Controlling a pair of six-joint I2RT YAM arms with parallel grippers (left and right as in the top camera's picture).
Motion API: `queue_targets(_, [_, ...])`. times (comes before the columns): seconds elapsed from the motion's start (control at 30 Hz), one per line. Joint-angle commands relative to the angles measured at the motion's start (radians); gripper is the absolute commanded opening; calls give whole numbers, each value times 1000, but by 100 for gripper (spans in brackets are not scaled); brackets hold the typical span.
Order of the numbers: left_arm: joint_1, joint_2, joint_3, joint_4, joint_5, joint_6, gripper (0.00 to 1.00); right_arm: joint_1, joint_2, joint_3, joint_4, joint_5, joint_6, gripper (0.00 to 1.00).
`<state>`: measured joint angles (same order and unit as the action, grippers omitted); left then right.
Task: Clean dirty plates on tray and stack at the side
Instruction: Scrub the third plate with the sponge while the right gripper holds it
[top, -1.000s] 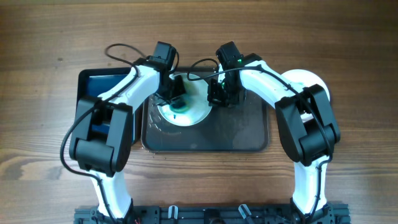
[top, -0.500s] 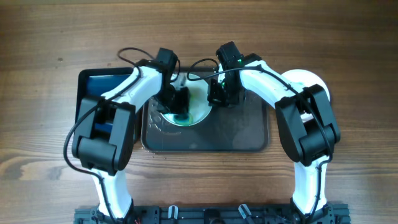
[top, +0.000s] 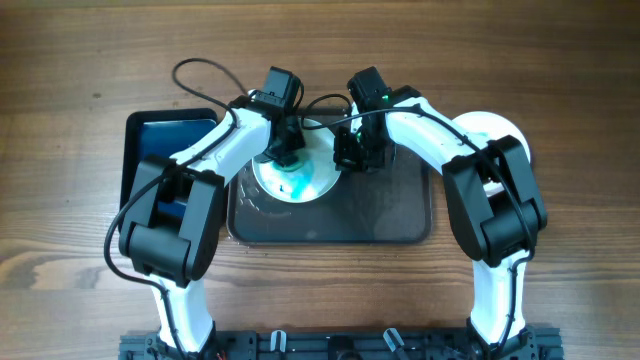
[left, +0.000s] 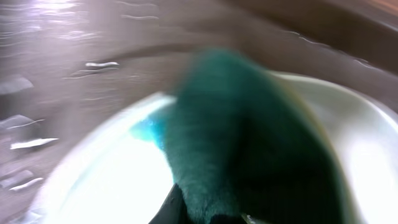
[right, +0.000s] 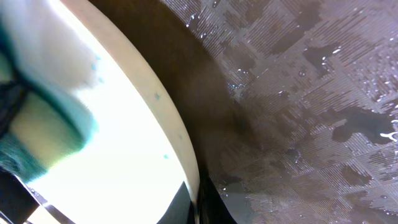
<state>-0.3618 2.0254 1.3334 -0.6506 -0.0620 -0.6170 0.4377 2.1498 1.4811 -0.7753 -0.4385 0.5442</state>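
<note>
The right gripper raises and tilts the plate next, then will release it from a little higher than now, over the tray below. This is the dark wet tray (top: 380, 215) (right: 286, 118).
A white plate (top: 305, 182) with teal smears lies on the dark wet tray (top: 380, 215). My left gripper (top: 283, 150) is shut on a green sponge (left: 249, 143) and presses it on the plate's far part (left: 93, 180). My right gripper (top: 348, 155) is shut on the plate's right rim (right: 180, 137), one finger on each side. The sponge also shows in the right wrist view (right: 37, 149). A white plate (top: 495, 128) with a teal smear lies on the table to the right of the tray, partly hidden by the right arm.
A dark bin with blue water (top: 165, 140) stands left of the tray. Cables loop above both wrists. The tray floor (right: 311, 93) carries water drops. Wooden table (top: 80, 60) lies all around.
My left gripper has swept the sponge from the plate's middle toward its far edge. The right gripper and the plate have stayed put.
</note>
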Motion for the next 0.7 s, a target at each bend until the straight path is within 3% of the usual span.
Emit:
queue_targets(0.0, [18, 86, -62, -135, -331, -233, 4, 2, 29, -10, 2, -11, -28, 4])
queue_targets(0.07, [15, 86, -62, -208, -262, -226, 4, 2, 29, -10, 4, -15, -28, 4])
queue_targets(0.13, [15, 86, -62, -256, -90, -127, 4, 2, 29, -10, 5, -15, -29, 4])
queue_targets(0.3, [15, 86, -62, -216, 594, 449, 4, 2, 29, -10, 5, -19, -29, 4])
queue_targets(0.33, [15, 86, -62, -206, 676, 522, 4, 2, 29, -10, 5, -23, -29, 4])
queue_targets(0.5, [17, 86, -62, -49, 658, 534, 4, 2, 29, -10, 4, -26, -29, 4])
queue_targets(0.67, [20, 86, -62, 80, 396, 446, 4, 2, 29, -10, 5, -26, -32, 4])
